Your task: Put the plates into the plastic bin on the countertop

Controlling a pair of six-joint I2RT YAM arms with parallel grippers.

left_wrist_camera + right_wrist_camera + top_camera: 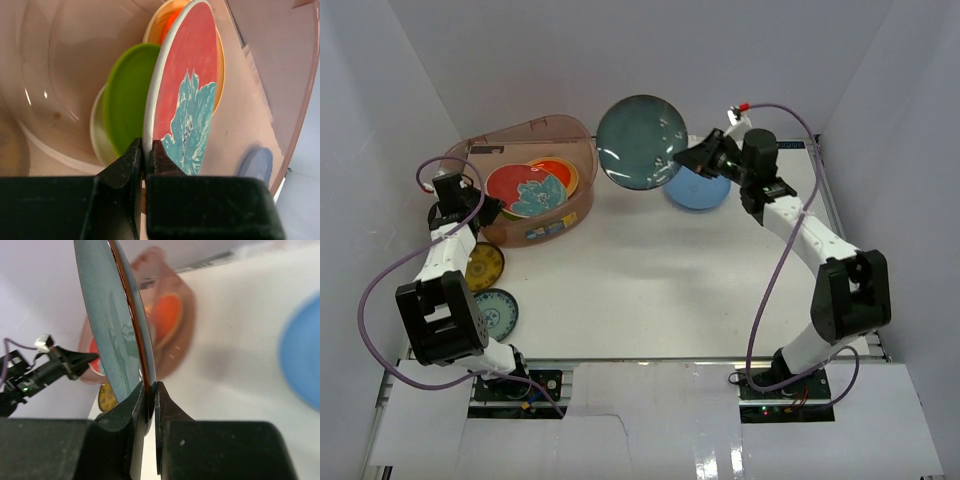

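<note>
I will move the dark teal plate with my right gripper over the floral plate (528, 188) inside the bin, lower it and let it go, because it is hanging outside the bin.
My right gripper (682, 158) (151, 390) is shut on the rim of a dark teal plate (638, 142) (112, 315), held tilted in the air, its broad face up, just right of the plastic bin (550, 122) (175, 325). My left gripper (488, 205) (148, 150) reaches into the bin and is shut on the rim of the red-and-teal floral plate (528, 188) (187, 100). That plate leans over a green plate (127, 95), a cream one (97, 130) and an orange one (170, 22). A blue plate (698, 188) (302, 355) lies on the countertop (650, 270) under the right wrist.
A yellow patterned plate (485, 266) (106, 399) and a teal patterned plate (498, 312) lie on the countertop beside the left arm, near the left rail. White walls close in on three sides. The bin's wall (60, 60) curves around the left gripper.
</note>
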